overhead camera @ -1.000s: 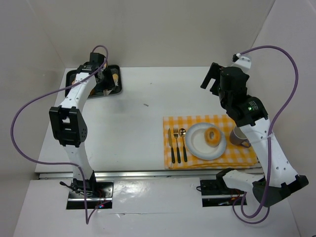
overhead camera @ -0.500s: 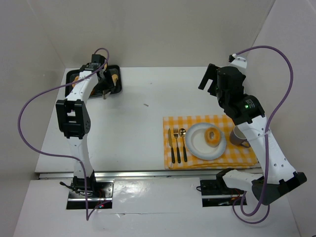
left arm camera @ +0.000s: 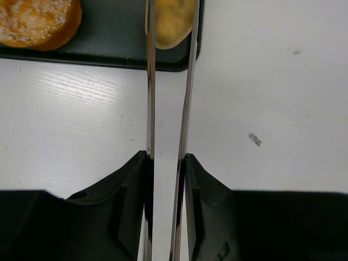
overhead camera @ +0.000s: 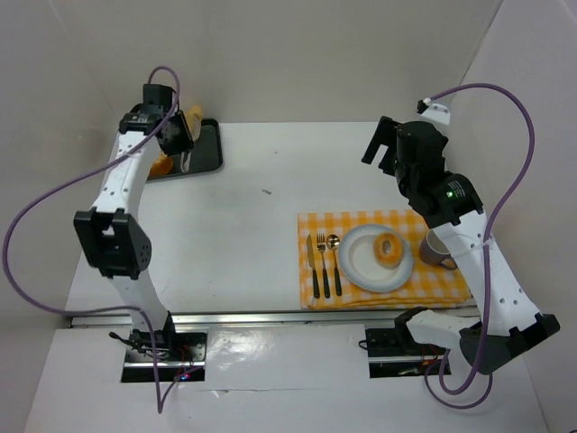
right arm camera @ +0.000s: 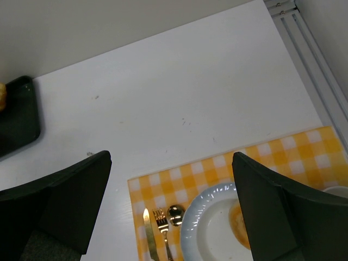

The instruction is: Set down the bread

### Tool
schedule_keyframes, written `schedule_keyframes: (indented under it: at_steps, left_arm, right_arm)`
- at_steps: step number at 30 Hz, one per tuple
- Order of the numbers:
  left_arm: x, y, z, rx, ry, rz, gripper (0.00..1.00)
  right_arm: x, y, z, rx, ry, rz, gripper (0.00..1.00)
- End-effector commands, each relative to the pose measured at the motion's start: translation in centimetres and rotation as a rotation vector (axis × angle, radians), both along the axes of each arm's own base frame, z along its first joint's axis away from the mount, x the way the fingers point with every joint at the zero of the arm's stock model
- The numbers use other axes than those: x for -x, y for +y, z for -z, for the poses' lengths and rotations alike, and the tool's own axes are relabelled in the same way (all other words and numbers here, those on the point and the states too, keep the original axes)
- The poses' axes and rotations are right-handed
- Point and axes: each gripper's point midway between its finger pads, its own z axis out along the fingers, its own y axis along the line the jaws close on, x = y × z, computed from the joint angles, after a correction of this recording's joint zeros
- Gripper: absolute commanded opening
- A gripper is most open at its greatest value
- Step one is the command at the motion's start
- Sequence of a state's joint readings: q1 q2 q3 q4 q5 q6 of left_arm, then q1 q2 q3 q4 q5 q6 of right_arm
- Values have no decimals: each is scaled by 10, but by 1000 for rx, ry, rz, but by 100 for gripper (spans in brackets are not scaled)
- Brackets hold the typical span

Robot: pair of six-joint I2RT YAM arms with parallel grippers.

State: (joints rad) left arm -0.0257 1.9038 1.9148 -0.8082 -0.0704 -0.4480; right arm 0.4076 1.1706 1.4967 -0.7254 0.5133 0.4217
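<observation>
My left gripper should next swing back and across to the plate's spoon side to release the tongs, because the plate is to its right in the top view.
My left gripper is shut on a pair of metal tongs. The tongs' blades pinch a pale piece of bread over the right edge of the black tray. The bread also shows in the top view, raised at the tray's back. A sesame bun lies on the tray; it also shows in the top view. My right gripper is open and empty, high above the table behind the white plate. The plate holds a ring-shaped bread.
The plate sits on a yellow checked placemat with a knife, fork and spoon to its left and a grey mug to its right. White walls close in the table at the back and sides.
My left arm has swung up and back to the left, and the tongs have lifted the pale bread off the tray. The right arm has barely moved.
</observation>
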Motion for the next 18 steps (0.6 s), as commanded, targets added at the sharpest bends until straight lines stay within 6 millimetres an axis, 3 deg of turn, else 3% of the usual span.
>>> schedule_keyframes:
  at_steps: [1,4,5,6,8,9,10,11,12,13,15,16,18]
  left_arm:
    - [28,-24,-72,57,-174,77,25]
    - [73,-70,-56,82,-126,198,21]
    - [87,-101,-54,123,-132,264,21]
    - [108,-115,-25,145,-65,299,21]
    - [138,-146,-35,221,-124,381,21]
    - [167,-177,-17,292,-65,445,21]
    - [182,-189,-27,332,-96,477,21]
    - [193,-200,-26,361,-89,490,21]
    - [211,-224,-31,422,-86,519,21]
    - [223,-233,-24,446,-70,533,21]
    - [243,-252,-34,503,-93,558,21]
    - [257,-272,-33,538,-92,584,21]
    - [267,-290,-32,564,-78,596,21]
  right_arm:
    - [-4,2,-5,-14,-23,-4,99]
    - [-4,2,-5,-22,-24,-1,99]
    - [-4,2,-5,-22,-24,-1,99]
    - [-4,0,-5,-19,-26,8,99]
    - [-1,-5,-13,-20,-48,27,99]
    - [-1,-7,-17,-11,-57,33,99]
    - [1,-11,-20,-14,-65,42,99]
    - [0,-14,-22,-2,-74,56,99]
    - [1,-16,-27,7,-84,62,99]
    - [1,-16,-27,7,-84,62,99]
    - [2,-19,-31,17,-92,70,99]
    - [2,-19,-36,12,-103,71,99]
    - [2,-16,-36,6,-101,52,99]
